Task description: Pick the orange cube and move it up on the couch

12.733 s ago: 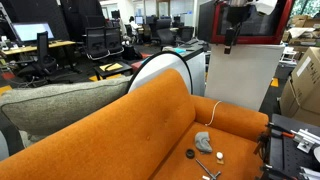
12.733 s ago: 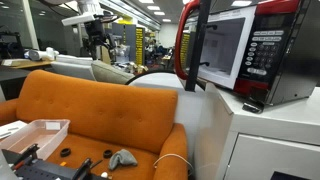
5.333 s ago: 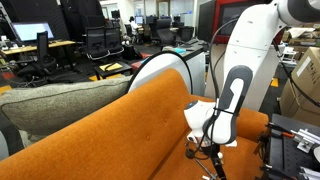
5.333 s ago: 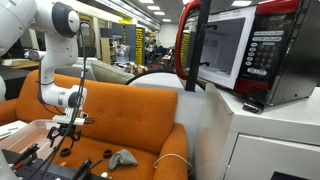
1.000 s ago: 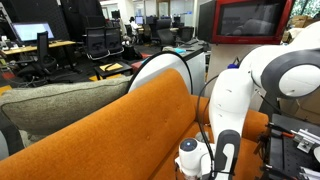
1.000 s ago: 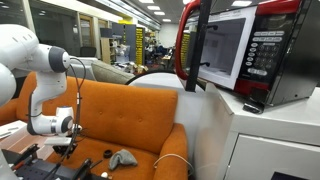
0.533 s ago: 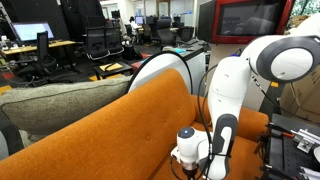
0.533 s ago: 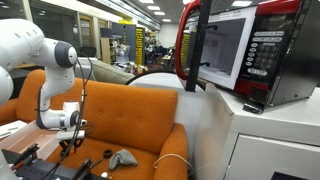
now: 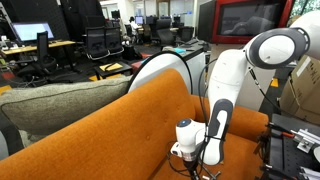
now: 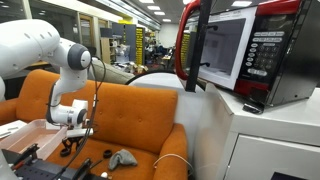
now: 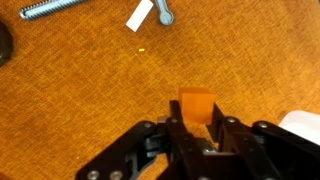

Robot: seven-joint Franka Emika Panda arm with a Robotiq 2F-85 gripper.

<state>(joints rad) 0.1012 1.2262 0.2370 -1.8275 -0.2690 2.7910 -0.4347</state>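
Note:
The orange cube (image 11: 196, 104) already hangs above the couch seat, so my gripper needs to carry it outward over the seat fabric by the backrest and release it.
In the wrist view the orange cube (image 11: 196, 104) sits between my gripper's (image 11: 194, 108) two black fingers, which are shut on its sides. The cube hangs a short way above the orange fabric of the couch (image 11: 80, 90) seat. In both exterior views the gripper (image 9: 190, 158) (image 10: 70, 145) points down over the seat, close in front of the couch backrest (image 9: 120, 130) (image 10: 130, 110). The cube itself is too small to make out in the exterior views.
On the seat lie a long bolt (image 11: 50, 8), a small white piece (image 11: 139, 15), a black disc (image 11: 4, 45), a grey cloth lump (image 10: 123, 158) and a white cable (image 10: 175, 158). A white tray (image 10: 30, 135) stands beside the seat. A grey-olive cushion (image 9: 50, 100) rests behind the backrest.
The arm has lowered the wrist down toward the seat, with the jaws closing from fully open onto the cube.

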